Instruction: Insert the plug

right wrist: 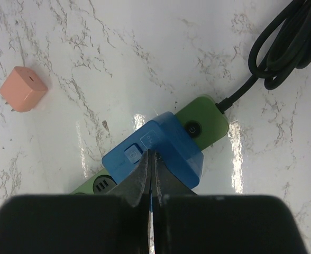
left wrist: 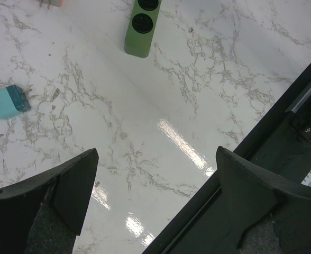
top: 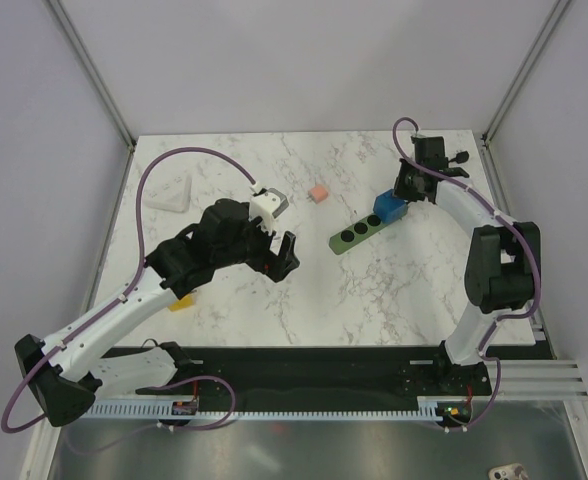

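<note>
I need to move my left gripper to the left in the wrist view next, turning and lowering it around the pale teal block (left wrist: 7, 101), as the green power strip's near sockets are empty.
A green power strip (top: 359, 233) lies slantwise on the marble table. A blue plug (top: 389, 208) sits on its far right end, beside the power button (right wrist: 192, 128). My right gripper (top: 406, 185) is right above the plug. In the right wrist view its fingers are pressed together and empty, and the gripper (right wrist: 151, 156) has its tips over the top face of the blue plug (right wrist: 166, 145). My left gripper (top: 279, 262) is open and empty to the left of the strip. The left wrist view shows the gripper (left wrist: 156, 153) high over bare table, with the strip's near end (left wrist: 141, 26) ahead.
A pink block (top: 319, 193) lies left of the strip's far end. A pale teal block (left wrist: 7, 101) lies left of my left gripper. A white triangular piece (top: 170, 193) is at far left and a yellow piece (top: 182, 303) under the left arm. The strip's black cable (right wrist: 282, 42) coils behind.
</note>
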